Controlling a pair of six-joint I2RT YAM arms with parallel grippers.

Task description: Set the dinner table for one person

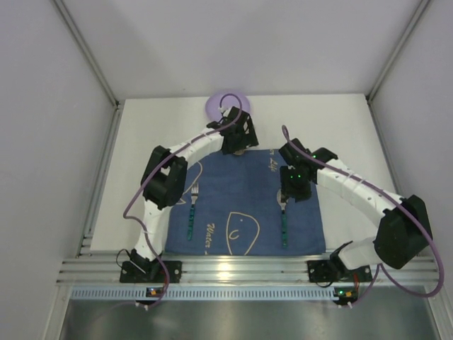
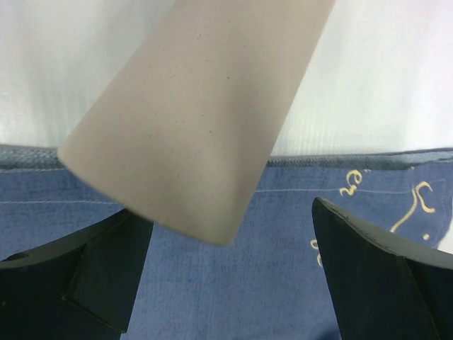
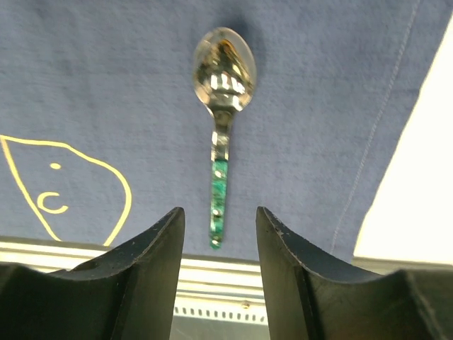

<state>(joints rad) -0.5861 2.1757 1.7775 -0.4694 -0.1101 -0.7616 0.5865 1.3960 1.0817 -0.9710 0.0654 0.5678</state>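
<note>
Next, my left gripper moves outward past the mat's back edge onto the near edge of the beige cup's rim point(image 1: 239, 151) point(image 2: 224, 238), which shows between the gripper's open fingers.
The white dinner table point(image 1: 141, 149) carries a blue cloth mat point(image 1: 244, 188) with pale line drawings. A green-handled fork point(image 1: 191, 209) lies on the mat's left side and a green-handled spoon point(image 1: 284, 223) on its right side. A lilac plate point(image 1: 225, 105) sits at the table's back edge. My left gripper point(image 1: 238, 147) hangs over the mat's back edge, jaws wide apart. In the left wrist view point(image 2: 225, 209) a beige cup point(image 2: 198, 113) lies slanted by the left finger; contact is unclear. My right gripper point(image 1: 291, 190) is open above the spoon point(image 3: 223, 142), straddling its handle point(image 3: 216, 212).
A ribbed aluminium rail point(image 1: 226, 269) runs along the near edge, where both arm bases are bolted. Grey walls close in the table on the left, back and right. Purple cables loop from both arms. Bare white table shows left of the mat point(image 2: 71, 71).
</note>
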